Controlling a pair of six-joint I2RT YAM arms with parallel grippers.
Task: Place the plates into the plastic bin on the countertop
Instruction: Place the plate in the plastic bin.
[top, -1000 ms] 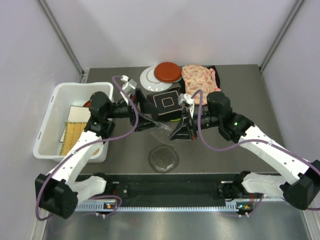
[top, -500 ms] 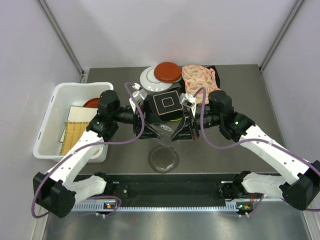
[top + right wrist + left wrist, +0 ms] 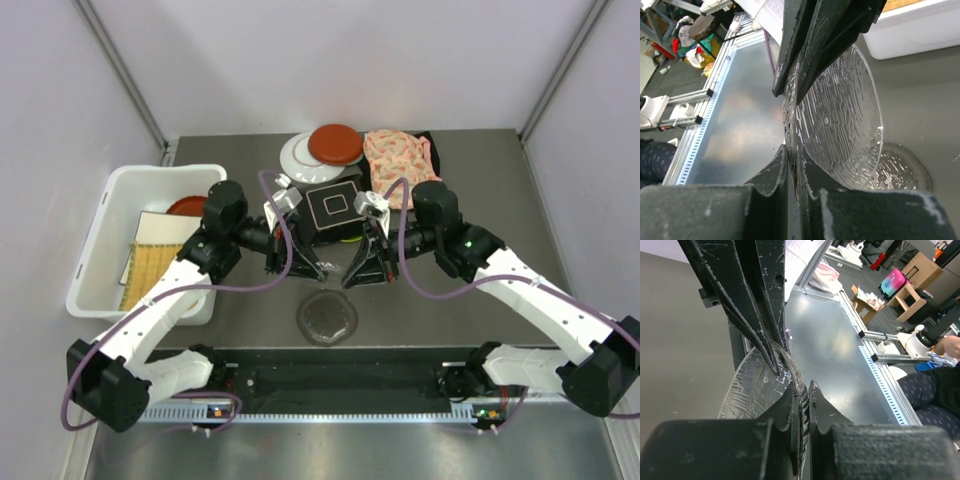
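Observation:
The bin (image 3: 100, 230) left of my left gripper in the top view already holds plates, so next I will swing my left gripper over the red plate, lower the glass plate and release.
A clear glass plate (image 3: 840, 115) hangs on edge above the countertop (image 3: 450, 300), between my two grippers. My left gripper (image 3: 805, 390) is shut on its rim from the left, the glass (image 3: 752, 390) pinched tight between the fingers. From the right, my right gripper (image 3: 793, 152) straddles the opposite rim, slightly open, with a thin gap beside the glass. From above, the left gripper (image 3: 310, 268) and right gripper (image 3: 350, 272) meet tip to tip. The white plastic bin (image 3: 100, 230) stands at the left, holding a yellow woven plate (image 3: 150, 270), a cream one and a red one.
A second clear glass plate (image 3: 327, 316) lies flat just below the grippers. Behind them a black square plate with a white outline (image 3: 335, 207) tops a stack. Further back lie a red plate (image 3: 335, 144), a white plate (image 3: 298, 155) and the pink floral fabric (image 3: 398, 155).
My left arm has swung right to the upright glass plate and shut on its rim. The right jaws have eased slightly apart on the other rim.

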